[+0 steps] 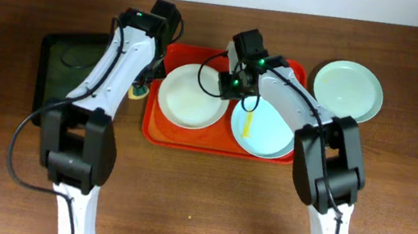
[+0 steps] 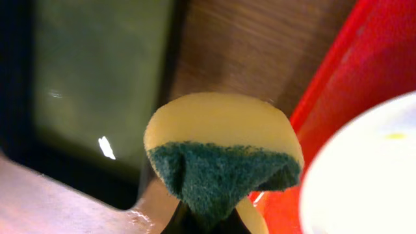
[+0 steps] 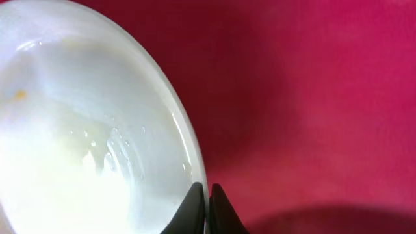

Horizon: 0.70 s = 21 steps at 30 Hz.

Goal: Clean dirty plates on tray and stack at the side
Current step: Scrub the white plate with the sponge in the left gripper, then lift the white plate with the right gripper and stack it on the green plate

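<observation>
I should lift the rim of the cream-white plate across with my right gripper, lower it onto the mint-green plate off the tray (image 1: 349,88) and release it, because that plate is to the gripper's right in the overhead view.
The red-orange tray (image 1: 160,129) holds a cream-white plate (image 1: 192,96) on its left and a pale mint-blue plate (image 1: 266,134) with a yellow smear on its right. A mint-green plate (image 1: 349,90) lies on the table right of the tray. My right gripper (image 1: 232,86) is shut on the right rim of the cream-white plate (image 3: 78,143), one finger on each side of the rim (image 3: 207,198). My left gripper (image 1: 144,82) is shut on a yellow and green sponge (image 2: 221,153), held just left of the tray's left edge (image 2: 338,78).
A dark green tray (image 1: 64,58) sits on the table left of the red-orange tray; it also shows in the left wrist view (image 2: 97,84). Bare wooden table (image 1: 195,206) runs along the front.
</observation>
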Tool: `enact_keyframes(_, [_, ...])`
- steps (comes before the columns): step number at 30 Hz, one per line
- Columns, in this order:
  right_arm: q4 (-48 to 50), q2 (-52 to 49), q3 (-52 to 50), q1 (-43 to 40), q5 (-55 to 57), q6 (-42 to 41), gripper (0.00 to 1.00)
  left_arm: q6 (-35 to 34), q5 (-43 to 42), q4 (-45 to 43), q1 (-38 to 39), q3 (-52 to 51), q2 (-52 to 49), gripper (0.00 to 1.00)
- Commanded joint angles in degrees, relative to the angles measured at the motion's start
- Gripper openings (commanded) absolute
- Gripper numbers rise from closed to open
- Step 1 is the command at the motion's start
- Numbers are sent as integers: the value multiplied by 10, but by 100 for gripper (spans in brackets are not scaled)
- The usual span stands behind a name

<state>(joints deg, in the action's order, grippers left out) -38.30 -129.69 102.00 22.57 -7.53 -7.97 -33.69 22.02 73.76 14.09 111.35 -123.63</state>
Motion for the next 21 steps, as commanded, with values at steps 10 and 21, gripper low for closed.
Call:
enact_keyframes(10, [59, 143, 3, 214, 826, 116, 4, -17, 77, 97, -159, 12, 34, 0])
enact_keyframes(21, [240, 143, 3, 270, 902, 528, 4, -16, 15, 99, -229, 12, 34, 0])
